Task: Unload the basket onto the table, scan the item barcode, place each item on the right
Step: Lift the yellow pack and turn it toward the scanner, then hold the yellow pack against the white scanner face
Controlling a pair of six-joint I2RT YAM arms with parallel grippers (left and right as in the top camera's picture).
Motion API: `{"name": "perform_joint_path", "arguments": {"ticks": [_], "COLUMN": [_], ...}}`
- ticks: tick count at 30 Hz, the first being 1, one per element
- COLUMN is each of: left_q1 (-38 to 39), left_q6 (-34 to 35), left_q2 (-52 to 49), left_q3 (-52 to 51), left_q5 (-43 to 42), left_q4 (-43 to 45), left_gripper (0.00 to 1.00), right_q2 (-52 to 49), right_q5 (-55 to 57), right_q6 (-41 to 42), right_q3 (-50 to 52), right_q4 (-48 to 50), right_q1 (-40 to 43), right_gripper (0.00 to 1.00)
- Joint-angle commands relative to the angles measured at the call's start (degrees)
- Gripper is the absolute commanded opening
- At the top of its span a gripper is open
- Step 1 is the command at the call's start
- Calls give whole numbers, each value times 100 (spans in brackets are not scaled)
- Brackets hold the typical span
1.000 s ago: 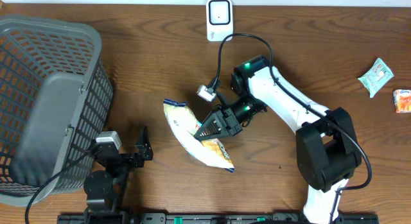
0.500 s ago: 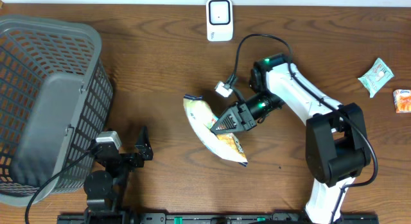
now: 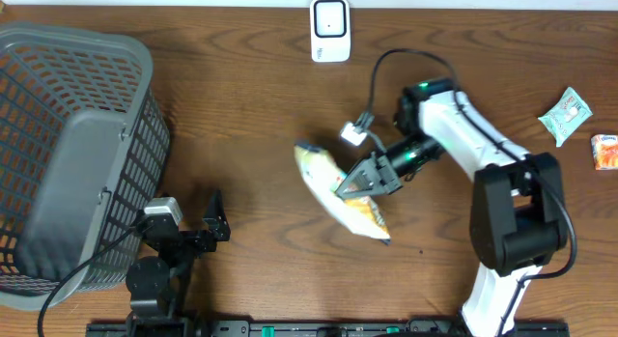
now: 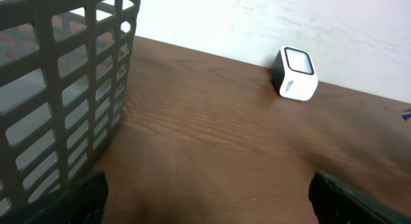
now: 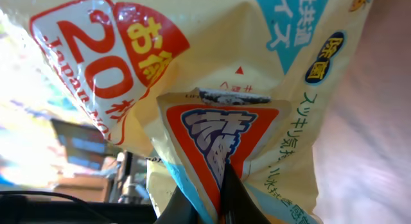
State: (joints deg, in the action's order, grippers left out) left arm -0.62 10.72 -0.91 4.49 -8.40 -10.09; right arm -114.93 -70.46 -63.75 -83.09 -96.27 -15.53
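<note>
The scanner stands at the far edge of the table, so my right gripper needs to carry the item outward beside the white scanner (image 3: 329,30), then across onto the green packet (image 3: 565,116) and let go of it.
A yellow packet (image 3: 328,178) with red and blue print, the item, hangs tilted over the middle of the table. My right gripper (image 3: 357,185) is shut on a folded edge of it. The right wrist view is filled by the packet (image 5: 192,70), whose fold is pinched between the dark jaws of the right gripper (image 5: 223,201). No barcode is visible. The white scanner (image 3: 329,30) stands at the far edge, also in the left wrist view (image 4: 295,82). My left gripper (image 3: 198,231) rests open at the front left, and in its wrist view the left gripper (image 4: 209,205) holds nothing.
A large grey mesh basket (image 3: 68,154) fills the left side, close to the left arm, and its wall (image 4: 58,89) shows in the left wrist view. A green packet (image 3: 565,115) and an orange packet (image 3: 604,151) lie at the far right.
The right arm has carried the packet to the right and slightly away from the basket. The left arm has not moved.
</note>
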Motion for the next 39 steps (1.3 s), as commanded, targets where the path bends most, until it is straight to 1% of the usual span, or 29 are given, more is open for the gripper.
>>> {"name": "perform_joint_path", "arguments": {"ticks": [1,2,3,4,5,6,8,12,13,19,21,22,24,27,31,34,39], "left_q1": [22,22,22,22,22,22,22,22,22,22,22,22,22,22,22,22,22], "left_q6": [55,52,55,55,55,52,55,55,55,55,55,55,55,55,55,52,52], "left_q2": [31,31,31,31,31,31,31,31,31,31,31,31,31,31,31,31,31], "left_q3": [-90,-90,-90,-90,-90,-90,-90,-90,-90,-90,-90,-90,-90,-90,-90,-90,-90], "left_q5": [13,13,13,13,13,13,13,13,13,13,13,13,13,13,11,13,13], "left_q4": [-140,-142,-142,-142,-140,-142,-142,-142,-142,-140,-142,-142,-142,-140,-142,-142,-142], "left_gripper": [100,100,100,100,100,100,100,100,100,100,100,100,100,100,100,100,100], "right_q2": [-2,-2,-2,-2,-2,-2,-2,-4,-7,-251,-509,-730,-1121,-2011,-2787,-3086,-3095], "right_q5": [168,374,752,1130,1849,2356,3521,5536,5939,7278,7595,7715,7785,7973,8174,8172,8172], "right_q6": [632,1235,2118,2798,3816,4319,5104,6050,6161,6393,6391,6391,6393,6389,6328,6334,6376], "right_q3": [-496,-625,-739,-804,-883,-942,-1073,-1226,-1290,-1606,-1906,-2214,-2767,-4033,-5086,-5451,-5453], "right_q4": [516,944,1556,2000,2640,2977,3613,4531,4780,5753,5925,5956,5958,5770,5571,5582,5711], "right_q1": [573,706,791,815,815,785,658,302,149,-341,-444,-470,-483,-481,-481,-476,-481], "right_gripper": [2,2,1,2,2,2,1,1,1,1,1,1,1,1,1,1,1]}}
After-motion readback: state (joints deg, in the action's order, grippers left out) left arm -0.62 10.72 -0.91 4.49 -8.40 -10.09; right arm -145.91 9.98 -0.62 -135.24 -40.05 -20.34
